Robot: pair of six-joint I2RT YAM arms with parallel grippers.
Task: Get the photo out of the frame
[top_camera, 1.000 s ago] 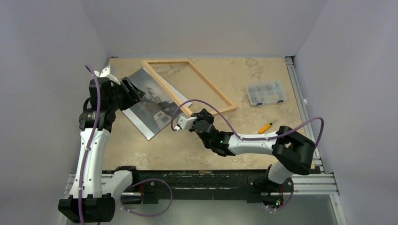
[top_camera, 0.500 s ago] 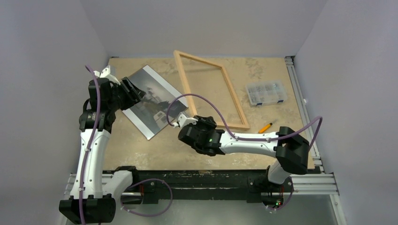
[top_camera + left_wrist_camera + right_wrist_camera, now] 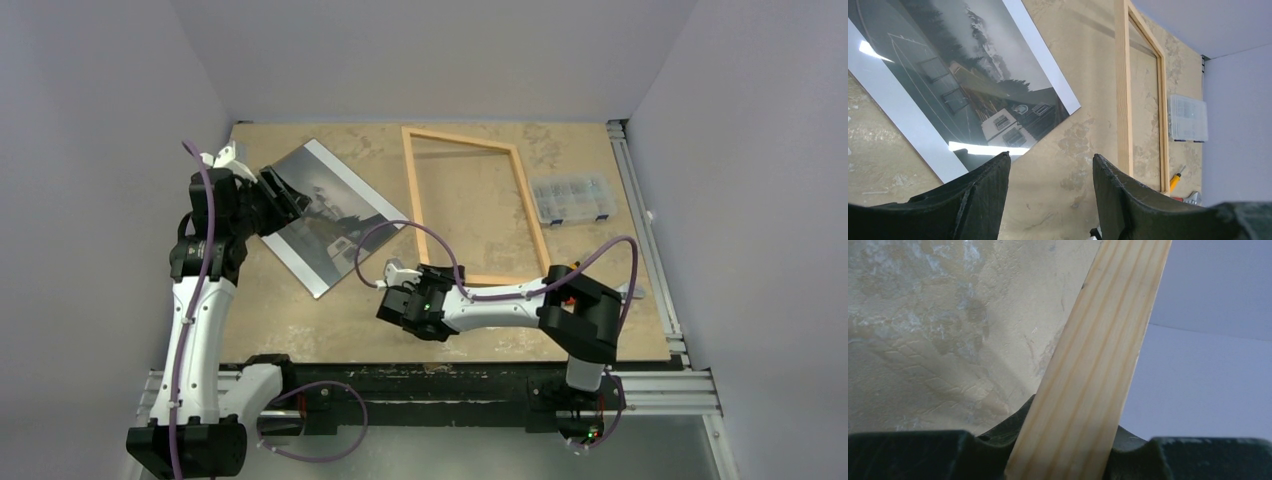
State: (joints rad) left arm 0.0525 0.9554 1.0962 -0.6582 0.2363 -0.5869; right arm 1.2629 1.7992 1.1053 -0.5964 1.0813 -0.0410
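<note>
Next, since the empty frame is tilted, its bar beside the photo raised off the table, my right gripper will lower until the frame's held corner (image 3: 428, 268) (image 3: 1062, 452) lies flat.
The photo (image 3: 330, 215), a dark black-and-white print with white bands at its ends, lies flat on the table at the left. It fills the upper left of the left wrist view (image 3: 963, 85). The frame (image 3: 418, 200), thin light wood rails with nothing inside, lies right of the photo and apart from it. Three of its rails show in the left wrist view (image 3: 1123, 85). My right gripper (image 3: 425, 282) is shut on the frame's near-left corner; the rail (image 3: 1098, 365) runs between its jaws (image 3: 1068, 445). My left gripper (image 3: 288, 195) is open and empty over the photo's left part (image 3: 1050, 165).
A clear plastic parts box (image 3: 570, 197) sits at the right, beside the frame's right rail. An orange-handled screwdriver (image 3: 1174, 181) lies near the frame's near-right corner. Light grey walls close in on the left, back and right. A metal rail (image 3: 640, 200) runs along the table's right edge.
My right gripper has swung the frame clockwise and to the right, off and away from the photo, while pulling back toward the near edge. The left gripper and the photo have stayed put.
</note>
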